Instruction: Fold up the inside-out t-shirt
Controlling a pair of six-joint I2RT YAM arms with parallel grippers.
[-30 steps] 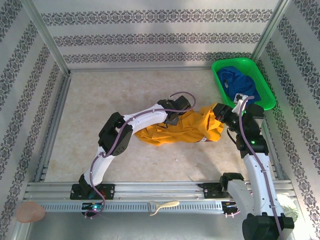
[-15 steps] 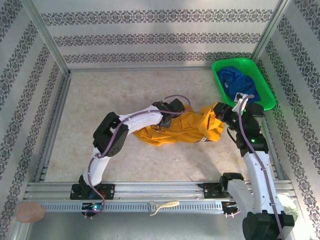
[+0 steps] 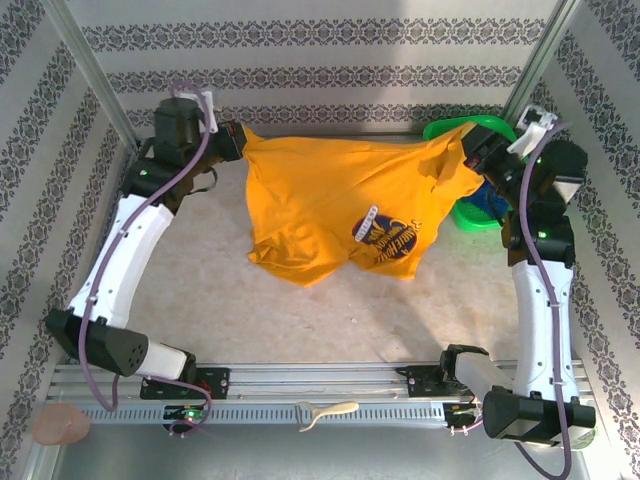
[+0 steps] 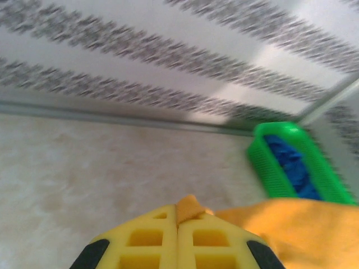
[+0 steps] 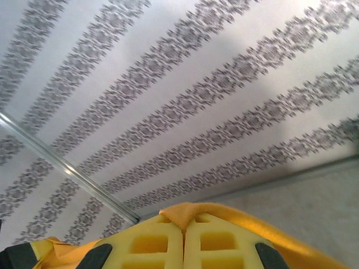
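My left gripper brings the shirt's corner almost straight down toward the table (image 3: 279, 252) next, then releases it, since the corner is still held high above the table.
The orange-yellow t-shirt (image 3: 330, 200) hangs spread out between my two raised arms, its lower edge drooping onto the table. A round dark blue and white print (image 3: 388, 234) shows on its lower right part. My left gripper (image 3: 232, 141) is shut on the shirt's upper left corner. In the left wrist view a tuft of orange cloth (image 4: 191, 205) sticks out between the closed yellow fingers (image 4: 147, 238). My right gripper (image 3: 470, 150) is shut on the upper right corner, and the right wrist view has a cloth fold (image 5: 190, 212) pinched at the fingertips (image 5: 148, 242).
A green basket (image 3: 478, 218) with a dark blue garment (image 3: 491, 201) stands at the back right, partly behind the shirt and right arm. Patterned walls close in the back and sides. A metal rail (image 3: 320, 385) runs along the near edge.
Both arms rose and swung apart from the table's middle toward the back corners. The shirt went from a crumpled heap to hanging stretched out. The left gripper closed on the cloth.
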